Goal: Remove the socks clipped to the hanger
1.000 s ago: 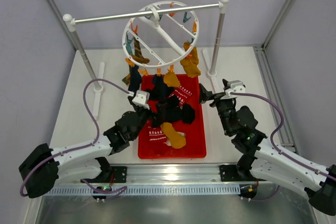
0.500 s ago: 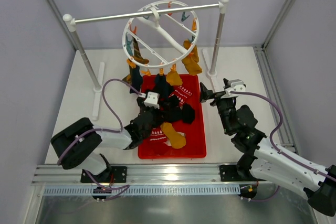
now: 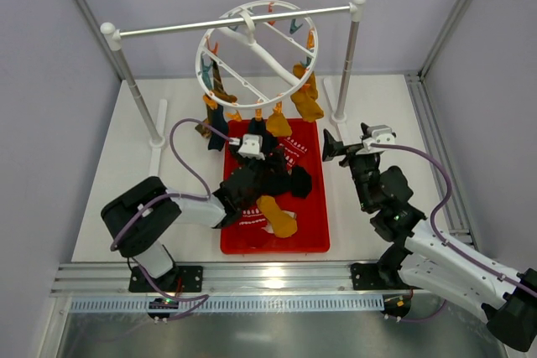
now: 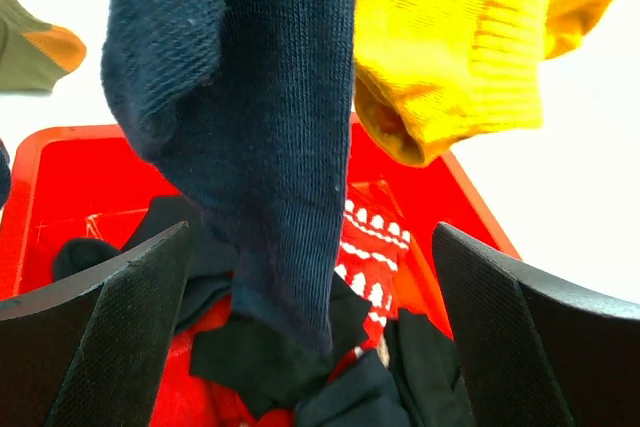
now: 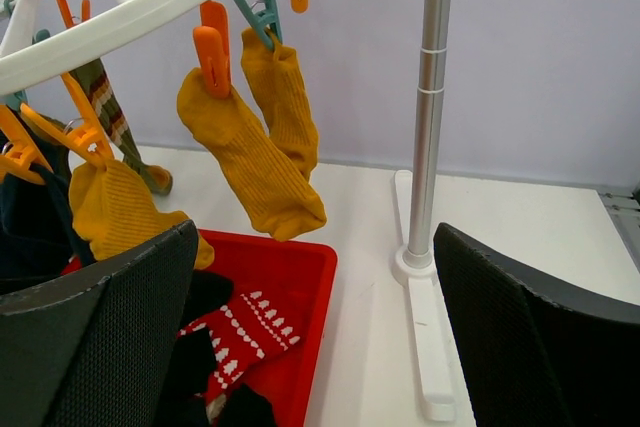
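My left gripper is open with the navy sock hanging between its fingers, so it should go down toward the tray and close on the sock's lower edge (image 3: 266, 147) (image 4: 286, 304).
The white hanger ring (image 3: 256, 49) hangs from the silver bar, also in the right wrist view (image 5: 120, 12). Mustard socks (image 3: 305, 103) (image 5: 250, 159), a navy sock (image 3: 216, 128) and an olive striped sock (image 5: 108, 112) are clipped to its rim. In the left wrist view a navy sock (image 4: 250, 127) hangs straight ahead between my open fingers, with a mustard sock (image 4: 470, 47) to its right. My left gripper (image 3: 258, 135) (image 4: 315, 332) is open and empty over the tray's far end. My right gripper (image 3: 330, 148) (image 5: 315, 337) is open and empty, right of the tray, facing the mustard socks.
A red tray (image 3: 312, 232) (image 5: 295, 272) under the hanger holds loose black, navy, mustard and red patterned socks (image 4: 375, 242). The bar stands on two white-capped posts, the right one (image 3: 351, 56) (image 5: 432, 97) with a white foot (image 5: 425, 332) near my right gripper.
My left arm has swung from the tray's left side forward over the tray, up to the hanging navy sock. The right gripper has lifted slightly. The socks have swayed a little.
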